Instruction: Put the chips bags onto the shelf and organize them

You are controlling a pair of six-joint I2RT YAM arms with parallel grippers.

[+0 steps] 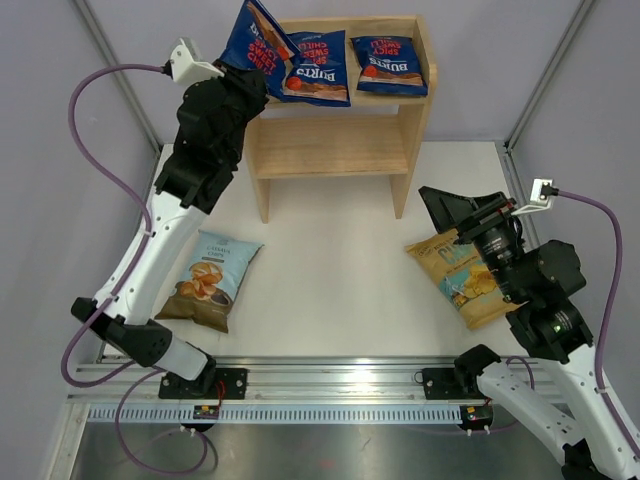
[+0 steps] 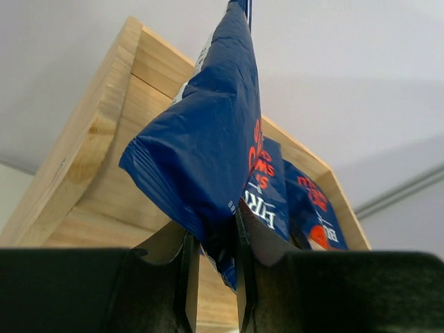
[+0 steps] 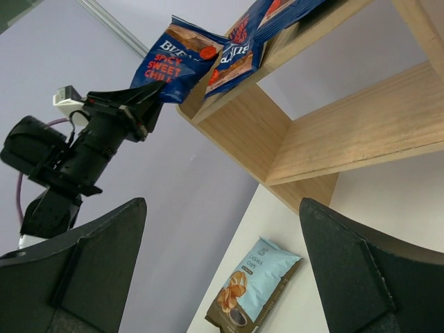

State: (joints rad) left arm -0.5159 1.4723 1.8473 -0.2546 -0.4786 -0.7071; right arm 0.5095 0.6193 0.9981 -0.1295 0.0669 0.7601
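The top level's end (image 2: 133, 132) beside the middle bag is bare, so I will move my left gripper down and to the right in the top view and let go of the bag.
The wooden shelf (image 1: 330, 150) stands at the back centre. Two dark blue Burts bags lie on its top tier, one in the middle (image 1: 318, 68) and one at the right (image 1: 390, 64). My left gripper (image 1: 240, 72) is shut on a third dark blue bag (image 1: 256, 38) and holds it tilted over the top tier's left end; in the left wrist view the bag (image 2: 208, 152) hangs between the fingers. A pale blue bag (image 1: 212, 278) lies on the table at left. A tan-yellow bag (image 1: 462, 278) lies at right, partly under my open, empty right gripper (image 1: 455, 210).
The shelf's lower tier (image 1: 335, 155) holds nothing. Grey walls and metal frame posts (image 1: 545, 70) enclose the white table (image 1: 340, 270). A rail (image 1: 330, 375) runs along the near edge by the arm bases.
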